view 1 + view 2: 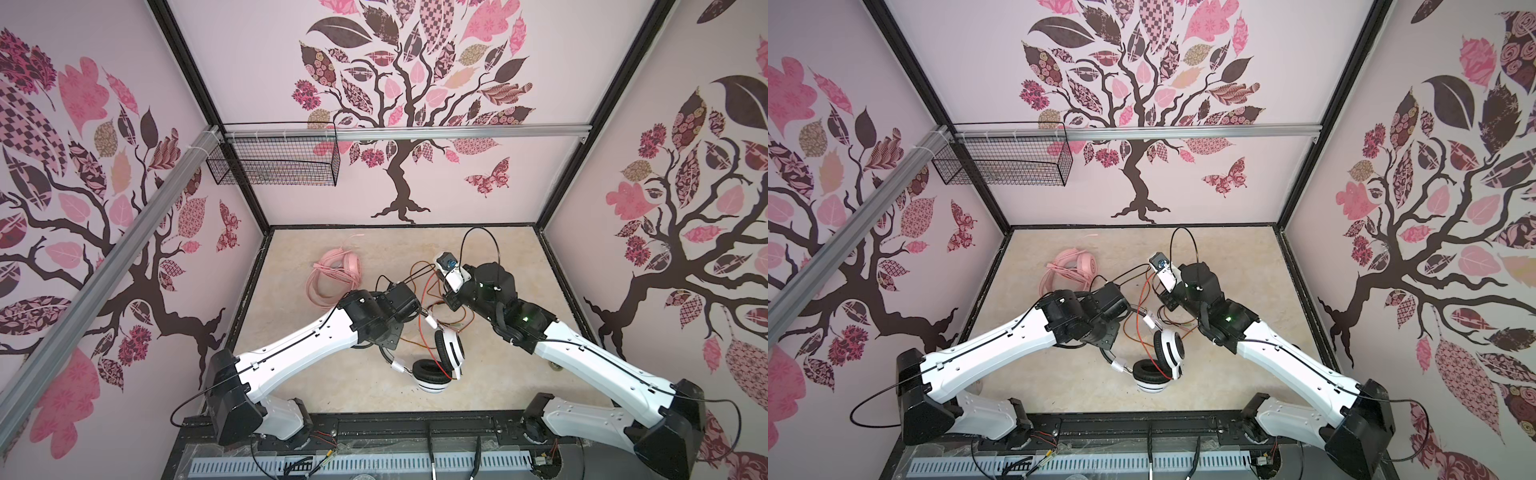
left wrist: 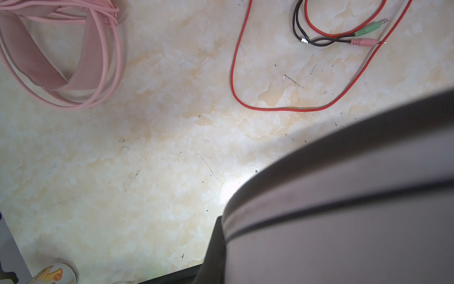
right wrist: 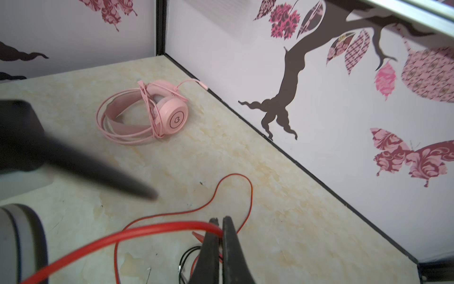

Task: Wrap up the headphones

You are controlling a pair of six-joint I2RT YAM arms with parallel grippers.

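The orange-red cable already runs across the earcups, so my right gripper will next draw back from my left gripper to beside the upright earcup (image 1: 450, 350) and release the cable.
The white-and-black headphones (image 1: 440, 365) (image 1: 1158, 365) are held above the tabletop front centre, one earcup flat and one upright. My left gripper (image 1: 422, 311) (image 1: 1133, 309) is shut over their headband. In the left wrist view a white, dark-striped earcup (image 2: 344, 196) presses against one dark finger and hides the other. The orange-red cable (image 3: 159, 227) (image 2: 235, 81) loops loosely on the tabletop, and my right gripper (image 3: 220, 220) is shut on it. Its green and pink jacks (image 2: 363, 37) lie loose. The pink headphones (image 1: 338, 270) (image 3: 169, 115) rest at the back left, their cable coiled round them.
A black wire basket (image 1: 274, 162) hangs from the rail on the back wall. Patterned walls enclose the marble-look tabletop (image 1: 332, 386) on three sides. A black rail (image 1: 415, 424) runs along the front. A small printed can (image 2: 54, 273) shows in the left wrist view.
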